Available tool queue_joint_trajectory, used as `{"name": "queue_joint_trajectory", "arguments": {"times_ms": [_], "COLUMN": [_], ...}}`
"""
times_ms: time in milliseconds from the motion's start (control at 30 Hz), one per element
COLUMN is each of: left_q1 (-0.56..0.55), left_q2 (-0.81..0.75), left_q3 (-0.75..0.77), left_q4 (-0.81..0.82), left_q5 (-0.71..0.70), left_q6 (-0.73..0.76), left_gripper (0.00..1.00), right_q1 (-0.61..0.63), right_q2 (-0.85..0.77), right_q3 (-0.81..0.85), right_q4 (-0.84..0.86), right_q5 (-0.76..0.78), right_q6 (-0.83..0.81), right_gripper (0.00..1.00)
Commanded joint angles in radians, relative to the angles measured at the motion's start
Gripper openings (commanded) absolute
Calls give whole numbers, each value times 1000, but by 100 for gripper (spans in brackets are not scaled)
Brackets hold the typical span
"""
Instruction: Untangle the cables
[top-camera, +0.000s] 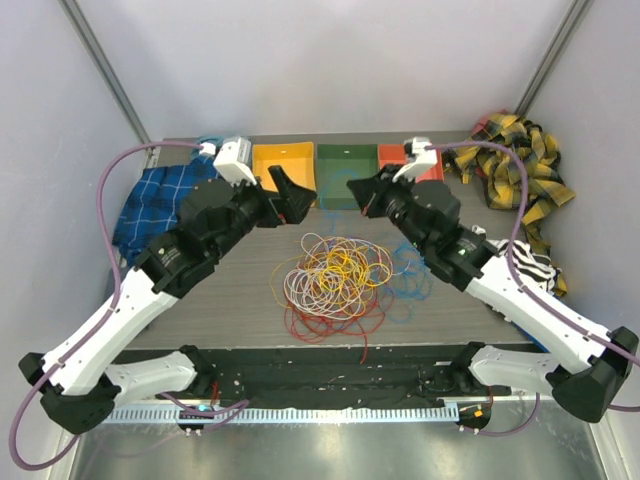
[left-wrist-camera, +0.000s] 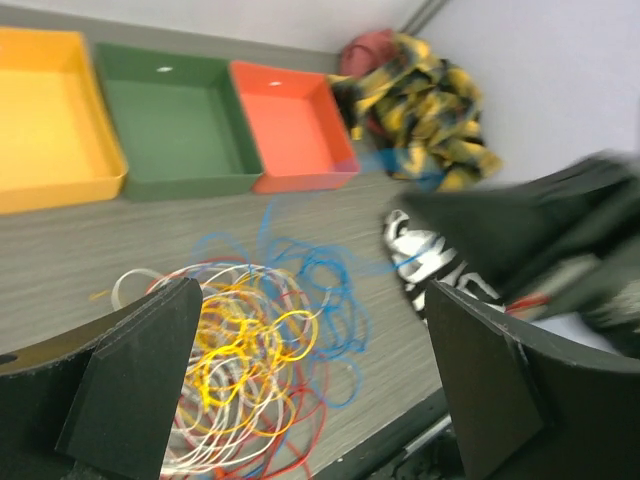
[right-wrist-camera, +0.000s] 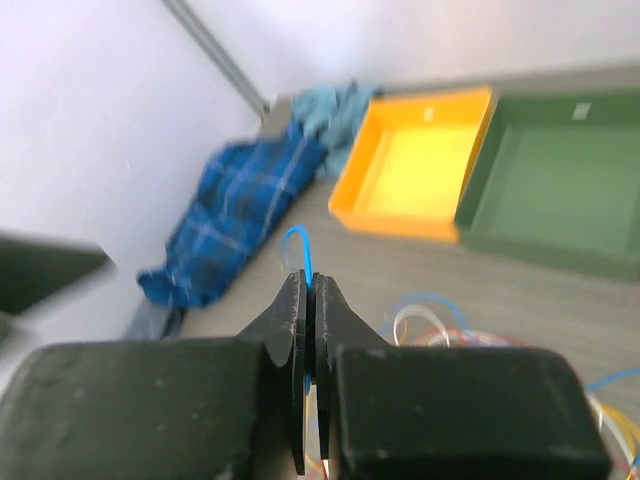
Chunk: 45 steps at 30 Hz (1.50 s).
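Observation:
The robot's right gripper needs to move outward next and over the open green bin (top-camera: 345, 172) (right-wrist-camera: 560, 180) to release the thin blue cable there, because that bin stands empty at the back.
The cables (top-camera: 335, 275) lie in a tangled heap of red, orange, yellow, white and blue loops at the table's middle. They also show in the left wrist view (left-wrist-camera: 240, 350). My left gripper (top-camera: 290, 195) hangs open and empty above the heap's far left, and its fingers (left-wrist-camera: 130, 370) stand wide apart. My right gripper (top-camera: 355, 190) is raised above the heap's far right. Its jaws (right-wrist-camera: 310, 285) are shut on a thin blue cable (right-wrist-camera: 305, 255) that arcs out above the tips. More loops (right-wrist-camera: 430, 320) lie below it.
A yellow bin (top-camera: 283, 165), a green bin (top-camera: 345, 163) and an orange-red bin (top-camera: 400, 158) stand in a row at the back. A blue plaid cloth (top-camera: 160, 205) lies far left. A yellow-black plaid cloth (top-camera: 515, 165) and a striped cloth (top-camera: 530, 265) lie right.

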Motion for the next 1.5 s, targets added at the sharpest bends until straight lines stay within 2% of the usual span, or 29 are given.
{"name": "queue_joint_trajectory", "arguments": {"times_ms": [0, 200, 367, 500, 867, 1233, 1300, 1333, 1400, 1433, 1467], "left_q1": [-2, -2, 0, 0, 0, -2, -2, 0, -2, -2, -2], "left_q2": [-100, -240, -324, -379, -406, -386, -370, -363, -341, -335, -330], "left_q3": [-85, -200, -314, -370, -444, -464, -461, -458, -447, -446, -441], "left_q4": [-13, -90, -142, -176, -217, -246, -237, -239, -234, -231, -232], "left_q5": [-160, -272, -275, -280, -283, -320, -320, -314, -305, -301, -294], "left_q6": [-20, -51, -91, -117, -146, -139, -134, -128, -122, -119, -117], "left_gripper": [100, 100, 100, 100, 100, 100, 100, 100, 100, 100, 100], "right_q1": [2, -62, -238, -292, -315, -341, -344, -344, -341, -340, -340], "right_q2": [-13, 100, 244, 355, 672, 881, 907, 904, 875, 801, 757], "right_q3": [175, 352, 508, 568, 754, 858, 875, 872, 801, 754, 701], "right_q4": [-94, -169, -235, -238, -215, -212, -238, -241, -217, -197, -171], "right_q5": [146, 246, 160, 148, 102, 80, 88, 94, 115, 132, 145], "right_q6": [-63, -77, 1, 2, -10, 21, 25, 30, 38, 47, 55], "right_gripper": [1, 1, 1, 1, 1, 2, 31, 52, 64, 72, 73]}}
